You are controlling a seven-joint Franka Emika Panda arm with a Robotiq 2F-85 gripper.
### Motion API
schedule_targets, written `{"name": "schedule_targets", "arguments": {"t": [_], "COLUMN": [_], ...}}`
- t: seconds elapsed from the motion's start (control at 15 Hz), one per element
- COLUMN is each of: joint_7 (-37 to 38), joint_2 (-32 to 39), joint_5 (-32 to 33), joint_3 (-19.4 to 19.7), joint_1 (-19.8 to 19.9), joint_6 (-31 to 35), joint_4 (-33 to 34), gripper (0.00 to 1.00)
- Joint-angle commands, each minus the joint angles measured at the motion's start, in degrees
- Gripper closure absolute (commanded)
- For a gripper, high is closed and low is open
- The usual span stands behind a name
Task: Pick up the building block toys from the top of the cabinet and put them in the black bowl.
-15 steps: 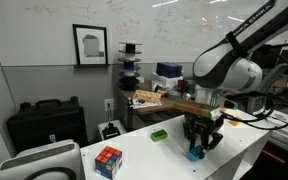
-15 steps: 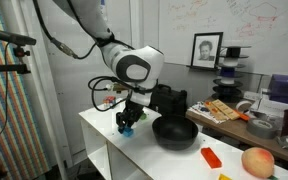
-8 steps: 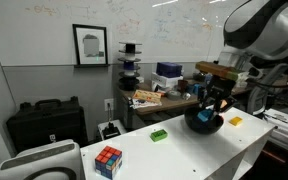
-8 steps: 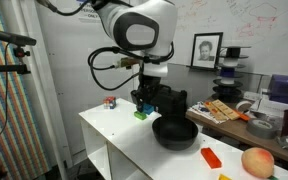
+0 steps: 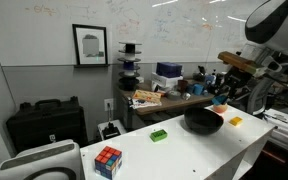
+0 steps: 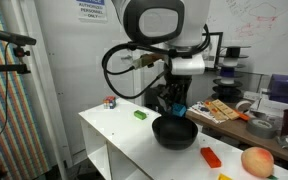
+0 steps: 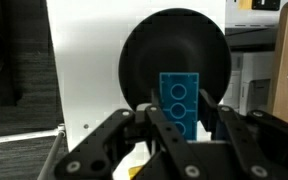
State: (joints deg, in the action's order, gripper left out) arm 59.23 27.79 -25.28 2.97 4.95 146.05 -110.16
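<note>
I need to lower the blue building block (image 7: pixel 179 102) with my gripper past the bowl's rim, down into the black bowl, and let go of it there. The bowl's empty bottom is below.
My gripper (image 7: pixel 179 122) is shut on the blue building block (image 7: pixel 179 102), holding it upright in the air. The black bowl (image 7: pixel 174 50) lies right below it in the wrist view. In both exterior views the gripper (image 5: pixel 222 98) (image 6: pixel 177 106) hangs above the bowl (image 5: pixel 203 122) (image 6: pixel 174 132), toward its far rim. The green block (image 5: pixel 159 134) (image 6: pixel 140 114) lies flat on the white cabinet top (image 5: pixel 184 150) (image 6: pixel 119 130), away from the bowl. The yellow block (image 5: pixel 236 121) lies on the cabinet beside the bowl.
A multicoloured puzzle cube (image 5: pixel 108 160) (image 6: pixel 109 101) stands near one end of the cabinet. A toy peach (image 6: pixel 257 161) and a flat orange piece (image 6: pixel 211 156) lie at the other end. A cluttered brown desk (image 5: pixel 159 98) stands behind the cabinet.
The gripper has risen from the cabinet top with the blue block and travelled sideways to a spot above the black bowl. The green block has not moved.
</note>
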Motion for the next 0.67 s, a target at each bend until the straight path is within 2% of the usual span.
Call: {"name": "schedule_targets", "arguments": {"t": [0.0,0.4,0.47,0.53,0.6], "joint_7": [-0.36,1.92,1.69,1.34,0.90], "joint_2": [4.32,12.99,13.86,14.33,14.06], "joint_5": [-0.23,2.96,3.23,3.55,3.67], "joint_3": [-0.38,1.81,1.85,1.92,1.73], "joint_1": [-1.52,-4.16,-4.03,-4.06,-4.06], "joint_6": [4.34,5.63,4.88,4.87,4.94], "joint_4": [4.01,10.42,11.28,11.69,11.48], "gripper": [0.86,0.85,0.36,0.36,0.29]}}
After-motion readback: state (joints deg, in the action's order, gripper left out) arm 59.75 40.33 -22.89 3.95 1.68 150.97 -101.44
